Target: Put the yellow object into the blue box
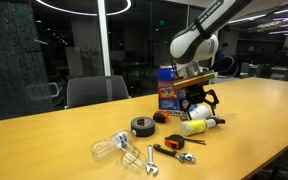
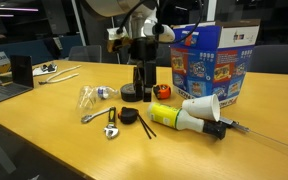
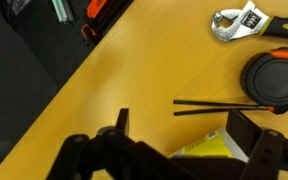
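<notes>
The gripper will next turn and move down onto the yellow object's wide end (image 2: 166, 117) (image 3: 218, 147), which lies below it, because the gripper's spread fingers run along the length of that object.
The yellow object (image 1: 193, 127) lies on its side on the wooden table, in front of the blue box (image 1: 168, 90). In an exterior view the yellow object (image 2: 168, 117) has its dark end to the right, and a white cone-shaped cup (image 2: 203, 107) rests against it. The blue box (image 2: 212, 62) stands upright behind it. My gripper (image 1: 199, 102) hangs open just above the yellow object. In the wrist view the yellow object (image 3: 210, 149) shows between the spread fingers of the gripper (image 3: 181, 121), which hold nothing.
Two black sticks (image 3: 219, 105), a black tape roll (image 3: 275, 80) and a wrench (image 3: 242, 21) lie close by. A small orange-black tool (image 1: 173, 146), a clear bottle (image 1: 110, 147) and a laptop (image 2: 6, 82) are also on the table. The table edge (image 3: 54, 95) runs near.
</notes>
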You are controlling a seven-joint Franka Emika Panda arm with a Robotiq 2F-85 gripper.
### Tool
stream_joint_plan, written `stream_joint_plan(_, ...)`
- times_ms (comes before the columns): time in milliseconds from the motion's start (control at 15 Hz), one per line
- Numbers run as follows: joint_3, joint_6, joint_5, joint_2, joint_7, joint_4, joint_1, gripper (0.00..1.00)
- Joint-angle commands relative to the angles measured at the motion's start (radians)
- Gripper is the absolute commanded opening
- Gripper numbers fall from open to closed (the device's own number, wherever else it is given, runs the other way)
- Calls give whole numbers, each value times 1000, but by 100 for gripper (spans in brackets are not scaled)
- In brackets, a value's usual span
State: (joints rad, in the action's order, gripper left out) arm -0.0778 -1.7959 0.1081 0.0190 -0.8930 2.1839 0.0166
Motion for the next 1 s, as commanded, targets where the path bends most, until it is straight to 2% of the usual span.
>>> stream_joint_plan(0, 35, 18, -30, 79, -157, -84, 2, 100)
stream_joint_plan(267, 76, 48, -52, 156, -311, -215, 1, 100)
stream_joint_plan(400, 92, 27, -67, 177, -395, -242, 3, 100)
stream_joint_plan(933, 141, -128, -115, 219, -751, -143, 7, 100)
